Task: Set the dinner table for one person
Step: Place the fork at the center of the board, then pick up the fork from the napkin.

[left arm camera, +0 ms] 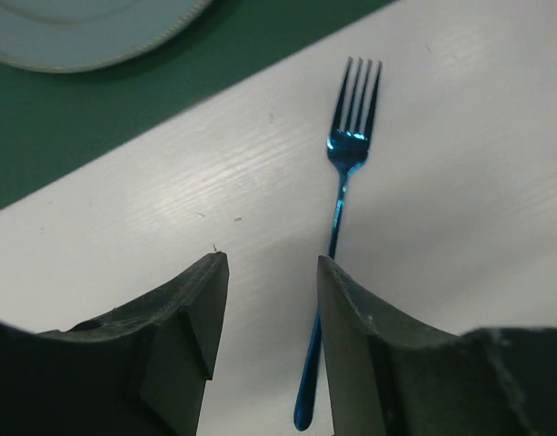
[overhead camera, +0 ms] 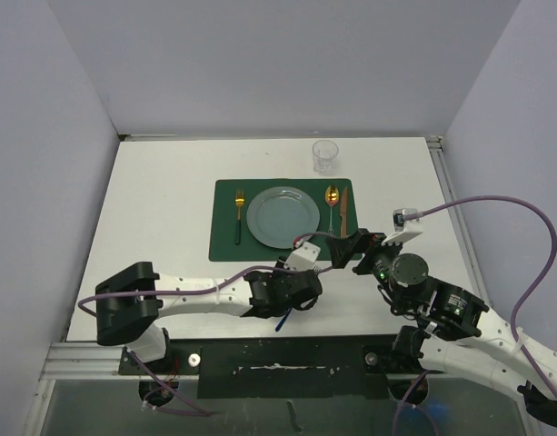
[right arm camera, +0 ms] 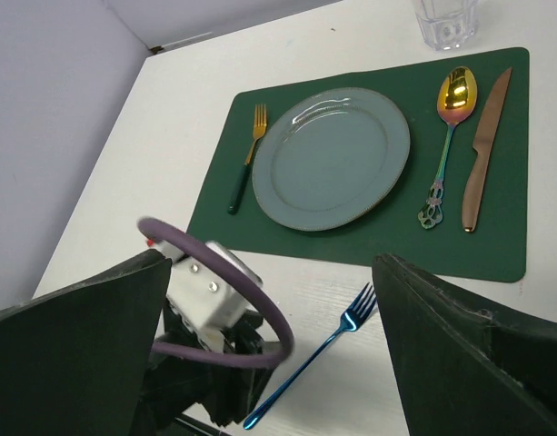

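The gold fork's handle is clear of the plate, outward of my left gripper and to its left in the top view, so my left gripper needs to swing over onto it.
The white dinner table carries a dark green placemat with a grey-blue plate, a gold fork with a green handle to its left, and a gold spoon and copper knife to its right. A clear glass stands behind the mat. A blue fork lies on the bare table in front of the mat. My left gripper is open low over the fork's handle, which runs along the right finger. My right gripper is wide open and empty above the table.
The left wrist's white camera block and purple cable sit just left of the blue fork in the right wrist view. Grey walls close the table on three sides. A metal rail runs along the near edge.
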